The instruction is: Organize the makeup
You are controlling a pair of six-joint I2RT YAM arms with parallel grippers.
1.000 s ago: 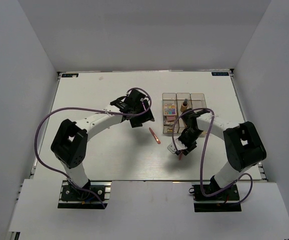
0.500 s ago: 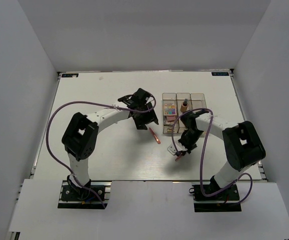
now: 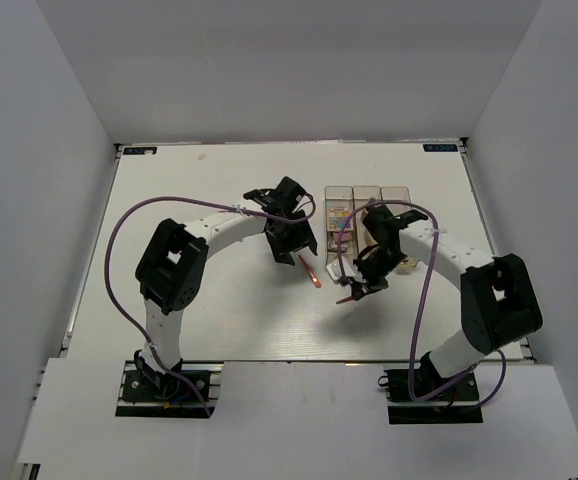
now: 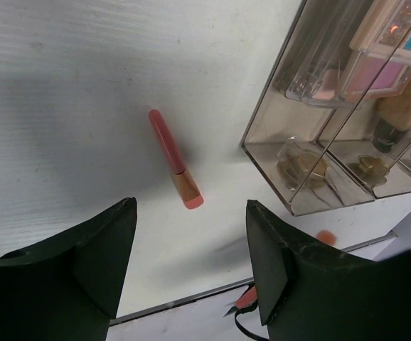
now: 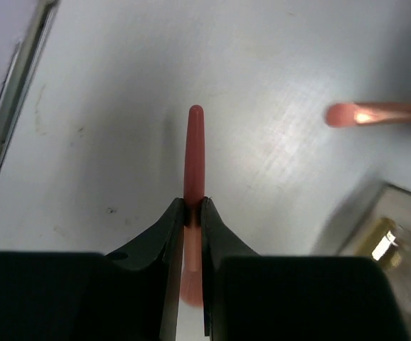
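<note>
The robot's right gripper needs to swing to its right in the top view, over the box's empty section that lies outward of it, then turn the second coral-pink stick lengthwise and release it.
A coral-pink stick (image 3: 310, 271) lies on the table left of the clear box (image 3: 397, 193). It also shows in the left wrist view (image 4: 173, 158). My left gripper (image 3: 295, 243) is open and empty just above and behind that stick, jaws wide apart (image 4: 190, 234). My right gripper (image 3: 359, 288) is shut on the second coral-pink stick (image 5: 194, 142) and holds it above the table (image 3: 347, 298). Palettes (image 3: 340, 216) sit in the box's left compartment (image 4: 397, 28). The tan bottle with dark cap (image 4: 401, 114) stands in the middle compartment.
The box's near wall and gold knobs (image 4: 301, 167) are right of the left gripper. One corner of the box with a knob (image 5: 380, 241) shows at the lower right of the right wrist view. The table's front edge (image 3: 299, 361) is near.
My right gripper has lifted its stick off the table and moved back toward the box. My left gripper has moved right, closer to the lying stick.
</note>
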